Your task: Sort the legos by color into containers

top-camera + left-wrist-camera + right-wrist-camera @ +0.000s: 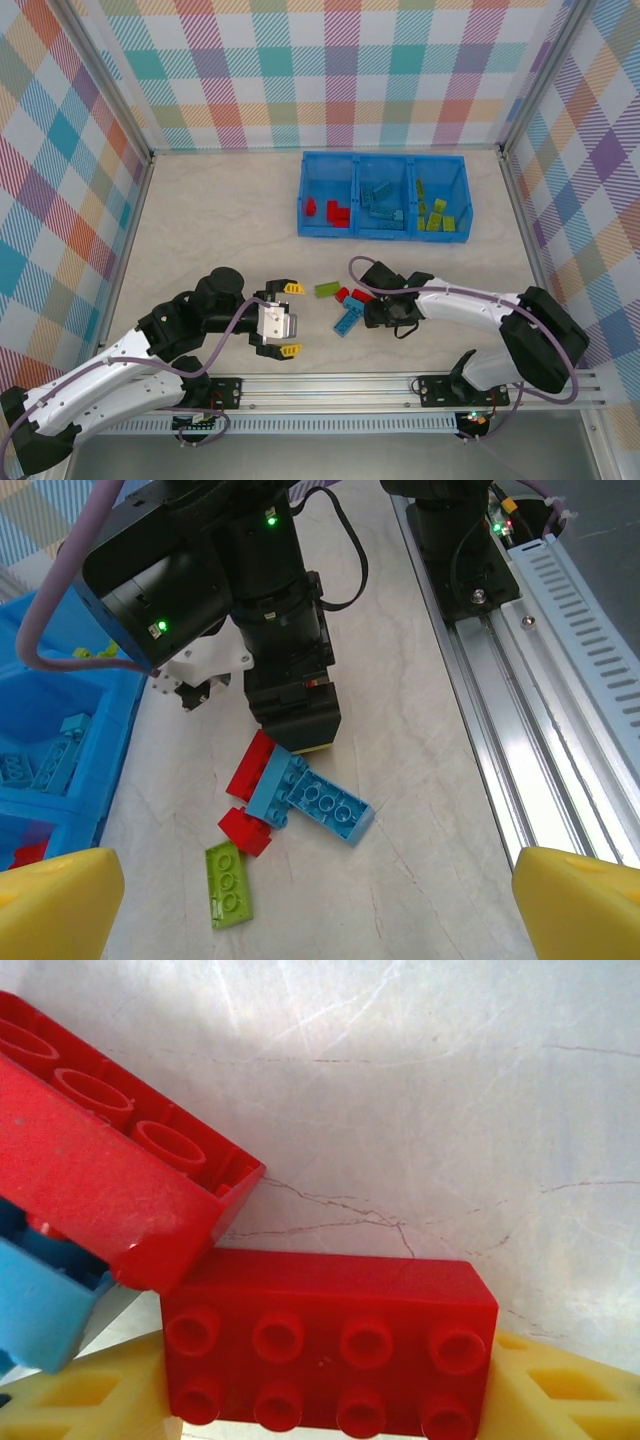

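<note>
My right gripper lifts the red studded lego [330, 1340] next, carries it outward over the container with red legos, its matching color, and releases it there.
My right gripper [368, 308] is down in a small pile of legos on the table, its yellow fingers [560, 1390] pressed against both ends of a red studded lego [330, 1340]. An upturned red lego [110, 1170] leans on that one, with a light blue lego [40, 1290] under it. Beside the pile lie a lime green lego [327, 289], an upturned blue lego [349, 318] and a small red lego [246, 830]. My left gripper [292, 319] hovers open to the left of the pile, holding nothing. The blue bin [305, 195] has three containers holding red, blue and green legos.
An aluminium rail [400, 385] runs along the table's near edge by the arm bases. Checked walls close in the back and both sides. The bin's corner [100, 780] lies left of the pile in the left wrist view.
</note>
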`<control>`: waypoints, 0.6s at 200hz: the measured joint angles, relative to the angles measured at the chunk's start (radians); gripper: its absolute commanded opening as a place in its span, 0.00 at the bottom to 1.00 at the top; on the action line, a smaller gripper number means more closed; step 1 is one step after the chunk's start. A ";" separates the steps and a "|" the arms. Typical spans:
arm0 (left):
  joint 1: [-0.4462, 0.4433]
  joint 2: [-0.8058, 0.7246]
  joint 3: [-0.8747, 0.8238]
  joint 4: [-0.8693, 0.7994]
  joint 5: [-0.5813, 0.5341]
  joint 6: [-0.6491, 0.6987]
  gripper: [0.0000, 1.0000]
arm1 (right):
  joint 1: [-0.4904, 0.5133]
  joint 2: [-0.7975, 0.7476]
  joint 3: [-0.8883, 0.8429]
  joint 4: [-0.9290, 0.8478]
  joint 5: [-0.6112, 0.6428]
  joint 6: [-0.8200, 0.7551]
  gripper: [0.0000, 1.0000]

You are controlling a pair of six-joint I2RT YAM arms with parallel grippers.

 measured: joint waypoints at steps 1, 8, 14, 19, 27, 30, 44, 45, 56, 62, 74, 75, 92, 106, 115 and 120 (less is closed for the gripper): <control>0.000 0.000 0.000 0.000 0.000 0.000 1.00 | 0.000 -0.002 0.000 0.000 0.000 0.000 0.53; 0.000 0.000 0.000 0.000 0.000 0.000 1.00 | 0.000 -0.027 -0.007 -0.005 0.009 0.000 0.51; 0.000 0.000 0.000 0.000 0.000 0.000 1.00 | 0.000 -0.056 -0.010 -0.014 0.017 0.001 0.50; 0.000 0.000 0.000 0.000 -0.001 0.000 1.00 | 0.000 -0.086 -0.010 -0.025 0.024 0.001 0.50; 0.000 0.000 0.000 0.000 -0.002 0.000 1.00 | 0.000 -0.138 -0.008 -0.039 0.039 0.000 0.50; 0.000 0.000 0.000 0.001 -0.003 0.000 1.00 | 0.000 -0.159 -0.005 -0.046 0.043 0.000 0.50; 0.000 -0.001 0.000 0.001 -0.012 0.000 1.00 | 0.000 -0.229 0.032 -0.088 0.073 -0.008 0.50; 0.000 -0.001 0.000 0.001 -0.013 0.000 1.00 | 0.000 -0.233 0.038 -0.092 0.075 -0.010 0.50; 0.000 -0.003 0.000 0.002 -0.026 0.000 1.00 | 0.000 -0.244 0.101 -0.118 0.101 -0.030 0.50; 0.000 -0.005 0.000 0.003 -0.039 0.000 1.00 | -0.001 -0.234 0.149 -0.123 0.114 -0.050 0.50; 0.000 -0.012 -0.001 0.010 -0.062 -0.001 1.00 | -0.002 -0.191 0.245 -0.120 0.130 -0.093 0.51; 0.000 -0.014 -0.001 0.013 -0.064 -0.001 1.00 | -0.002 -0.184 0.259 -0.119 0.134 -0.099 0.51; 0.000 -0.049 -0.015 0.040 -0.096 -0.004 1.00 | -0.009 -0.062 0.423 -0.082 0.141 -0.177 0.51; 0.000 -0.100 -0.041 0.070 -0.132 -0.004 1.00 | -0.020 0.060 0.553 -0.033 0.140 -0.240 0.51; 0.000 -0.131 -0.056 0.083 -0.159 -0.003 1.00 | -0.029 0.139 0.630 -0.002 0.135 -0.274 0.51; 0.000 -0.144 -0.064 0.091 -0.176 -0.003 1.00 | -0.037 0.193 0.678 0.013 0.129 -0.296 0.51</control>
